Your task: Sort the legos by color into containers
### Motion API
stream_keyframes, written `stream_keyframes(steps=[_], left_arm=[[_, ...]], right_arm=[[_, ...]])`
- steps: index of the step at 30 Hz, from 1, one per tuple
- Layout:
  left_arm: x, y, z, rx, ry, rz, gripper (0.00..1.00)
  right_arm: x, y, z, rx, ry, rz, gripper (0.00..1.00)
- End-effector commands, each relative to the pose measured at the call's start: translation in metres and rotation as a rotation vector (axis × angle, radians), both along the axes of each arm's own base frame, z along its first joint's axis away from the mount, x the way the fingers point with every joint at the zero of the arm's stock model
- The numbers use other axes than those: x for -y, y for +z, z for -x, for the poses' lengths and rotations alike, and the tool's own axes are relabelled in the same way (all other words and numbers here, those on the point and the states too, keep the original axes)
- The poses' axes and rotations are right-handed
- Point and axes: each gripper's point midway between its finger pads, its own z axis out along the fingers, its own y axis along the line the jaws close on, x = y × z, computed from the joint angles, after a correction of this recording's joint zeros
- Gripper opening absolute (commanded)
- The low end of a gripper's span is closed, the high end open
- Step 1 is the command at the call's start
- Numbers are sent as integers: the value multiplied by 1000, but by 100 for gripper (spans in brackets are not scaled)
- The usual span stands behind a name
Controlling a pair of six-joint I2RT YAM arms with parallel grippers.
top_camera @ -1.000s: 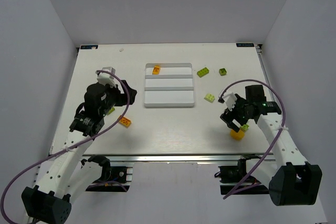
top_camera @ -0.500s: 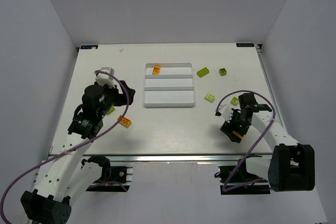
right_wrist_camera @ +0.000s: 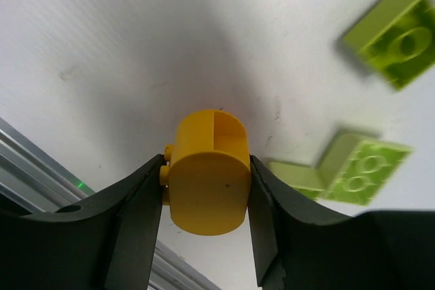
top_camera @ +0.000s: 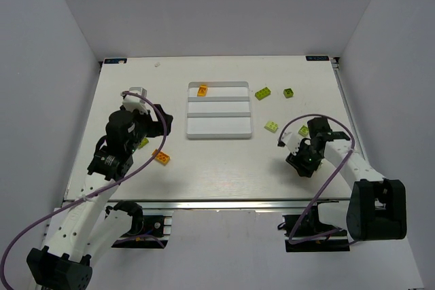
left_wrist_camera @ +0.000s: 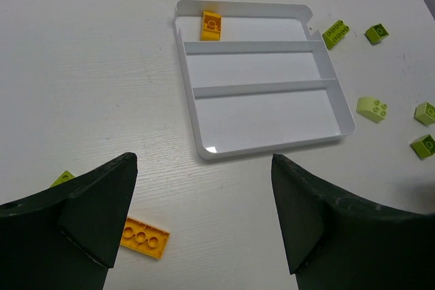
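I should raise my right gripper, cross outward and left in the top view over the tray's far section holding orange (top_camera: 215, 91), lower and release.
The white tray (top_camera: 219, 84) has three long compartments, and one orange brick (top_camera: 202, 89) lies in the far one; both also show in the left wrist view, tray (left_wrist_camera: 265, 149) and brick (left_wrist_camera: 211, 25). My right gripper (top_camera: 301, 162) is low over the table at the right, shut on a yellow-orange rounded brick (right_wrist_camera: 209, 171); the top view hides that brick. My left gripper (top_camera: 146, 128) is open and empty left of the tray. A flat orange plate (top_camera: 162, 157) lies by its left finger (left_wrist_camera: 143, 237). Lime bricks (top_camera: 262, 93) (top_camera: 271, 126) and a darker green one (top_camera: 289, 92) lie right of the tray.
A lime brick (top_camera: 143, 142) lies under the left arm. Two lime bricks (right_wrist_camera: 397, 35) (right_wrist_camera: 353, 168) lie close beside the right gripper. The table's front edge with its metal rail (top_camera: 224, 203) runs just below the right gripper.
My right gripper has turned and come down over the yellow-orange brick, which is now between its fingers and hidden from above. The left arm has barely shifted.
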Motion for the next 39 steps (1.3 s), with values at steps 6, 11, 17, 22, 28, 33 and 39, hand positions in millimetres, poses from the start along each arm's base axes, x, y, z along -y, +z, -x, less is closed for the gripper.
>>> stream_keyframes(steps=[6,11,17,22,28,33,39], left_arm=[[12,7,6,56,-90,-10,89],[7,-1,4,54,-77,-45,89],[3,-3,2,63,-61,-64,89],[2,-5,2,66,-62,-75,89],[-3,-11,-1,49,-33,-99,89],[-1,-13,-2,42,-43,-100,89],[1,-16,-3,29,-50,-94,90]], right_arm=[[-95,110,-95,204,133,-289,3],[-181,163,-175,397,201,-392,3],[-251,174,-261,517,176,-435,3],[-301,182,-322,632,179,-487,8],[-340,153,-357,672,183,-516,14],[-348,127,-364,666,169,-527,20],[-350,97,-361,618,169,-508,36]])
